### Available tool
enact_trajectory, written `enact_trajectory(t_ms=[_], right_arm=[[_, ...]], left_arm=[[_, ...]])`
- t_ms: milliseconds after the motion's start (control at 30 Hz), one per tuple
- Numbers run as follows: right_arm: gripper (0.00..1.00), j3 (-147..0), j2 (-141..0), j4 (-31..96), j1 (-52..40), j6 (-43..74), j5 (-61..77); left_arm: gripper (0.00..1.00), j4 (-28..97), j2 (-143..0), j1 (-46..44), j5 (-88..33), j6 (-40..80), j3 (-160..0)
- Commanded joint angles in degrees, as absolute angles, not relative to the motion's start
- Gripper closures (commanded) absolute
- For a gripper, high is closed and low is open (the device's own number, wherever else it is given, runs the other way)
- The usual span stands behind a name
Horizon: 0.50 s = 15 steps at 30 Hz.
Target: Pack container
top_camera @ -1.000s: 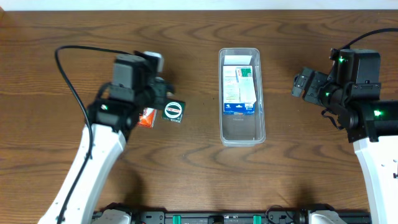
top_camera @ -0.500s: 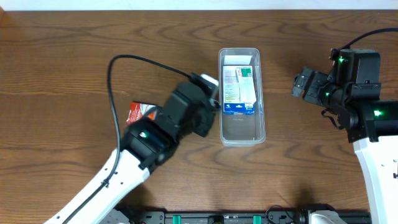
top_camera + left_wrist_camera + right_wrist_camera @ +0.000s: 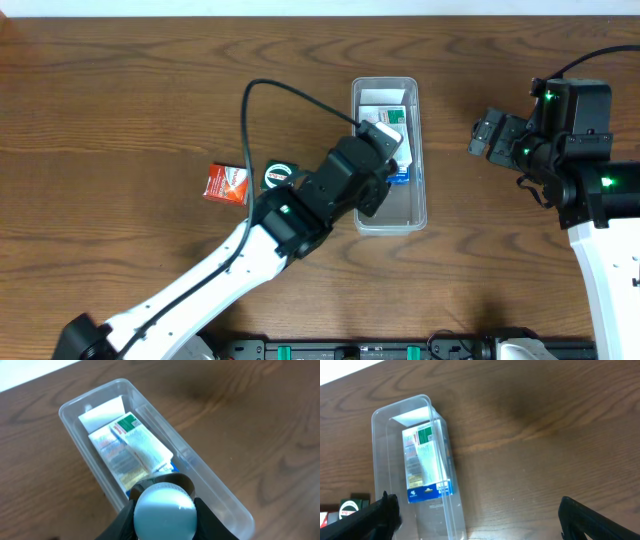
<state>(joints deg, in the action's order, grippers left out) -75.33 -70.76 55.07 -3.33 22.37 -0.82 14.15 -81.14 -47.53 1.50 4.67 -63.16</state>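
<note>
The left gripper moves down into the container to the container's bare bottom (image 3: 400, 193) beside the blue-ended box next and releases the round object where the boxes leave room.
The container (image 3: 356, 205) is a long clear bin at the table's middle, with a white label at its far end. It holds a white-and-green box (image 3: 142, 445) lying on a blue-ended box. My left gripper (image 3: 384, 134) is over the container's middle, shut on a pale blue round object (image 3: 164, 510) that it holds above the boxes. My right gripper (image 3: 488, 135) is open and empty, well right of the container. The right wrist view shows the container (image 3: 380, 460) and its boxes (image 3: 425, 460) at the left.
A dark green box with a white circle (image 3: 279, 175) and a red box (image 3: 227, 182) lie on the wood table left of the container. The left arm passes beside them, its black cable arching above.
My left arm has swung right from beside the small boxes to above the container, carrying the round object. The red and green boxes are uncovered. The right arm has not moved.
</note>
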Motion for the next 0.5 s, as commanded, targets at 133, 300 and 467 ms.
enact_trajectory(t_ms=[133,300,467], right_arm=[[0.01,-76.1,-70.5,55.1,-3.0,22.7,-0.6],[0.01,-76.1,-70.5,55.1,-3.0,22.7,-0.6],[0.01,-76.1,-70.5,55.1,-3.0,22.7,-0.6]], left_arm=[[0.81,7.3,-86.0,-47.2,6.6,0.6,-65.4],[0.81,5.4,-87.3,-46.2,7.1,-1.5,-65.4],[0.81,10.7,-87.2,-46.7,6.6,2.4,-65.4]])
